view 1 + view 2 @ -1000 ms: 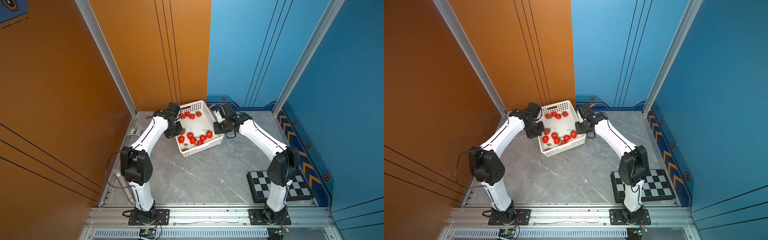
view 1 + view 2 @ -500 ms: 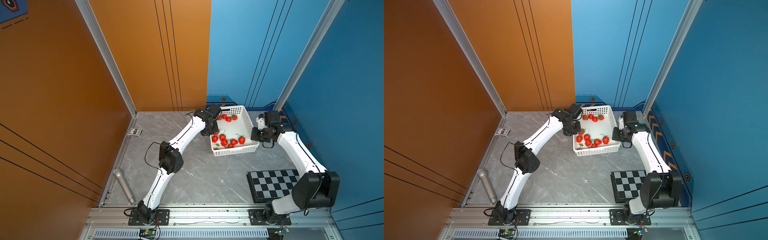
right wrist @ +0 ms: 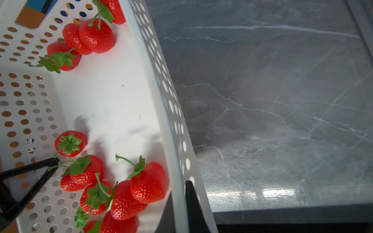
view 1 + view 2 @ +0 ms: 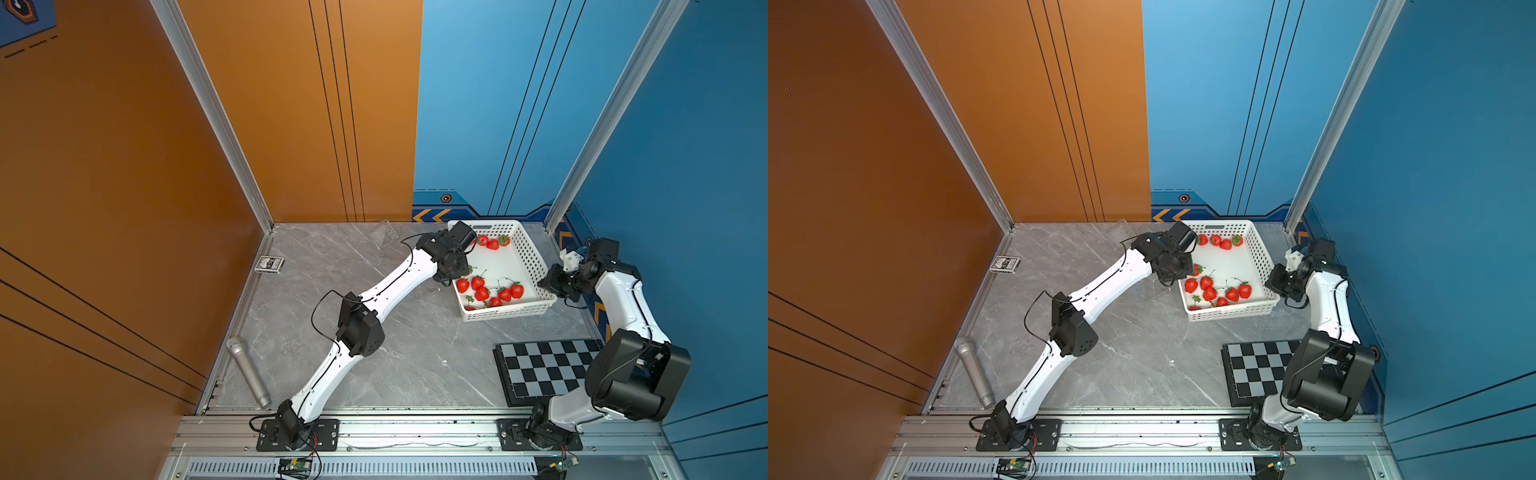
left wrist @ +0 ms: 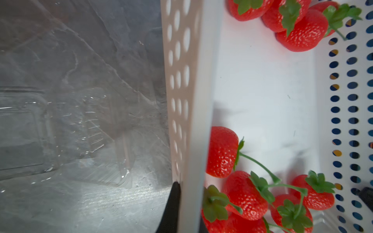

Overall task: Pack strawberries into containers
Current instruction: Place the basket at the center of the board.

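The clamshell is close, so my left gripper needs to move the basket (image 4: pixel 536 257) back and toward the blue side next, over the bare part of the table by the checkerboard, and release it there.
Several red strawberries (image 4: pixel 482 293) (image 4: pixel 1209 293) lie in a white perforated basket (image 4: pixel 536 257) (image 4: pixel 1260 253) at the table's back right. My left gripper (image 4: pixel 451 266) (image 5: pixel 188 211) is shut on the basket's left wall, one black finger outside and one inside. My right gripper (image 4: pixel 552 282) (image 3: pixel 179 209) is shut on the opposite wall in the same way. More strawberries (image 5: pixel 242 193) (image 3: pixel 148 181) sit close to both grips. A clear clamshell container (image 5: pixel 60 131) lies on the table beside the basket. Another faint clear container (image 4: pixel 388 237) stands near the back wall.
A small card box (image 4: pixel 269 264) lies by the left wall. A silver cylinder (image 4: pixel 248 372) lies at the front left edge. A checkerboard (image 4: pixel 540 370) covers the front right, under my right arm. The blue wall stands close behind the right arm.
Both arms, gripping the basket, have carried it from the back middle of the table to the back right. The left arm has stretched out; the right has folded back.
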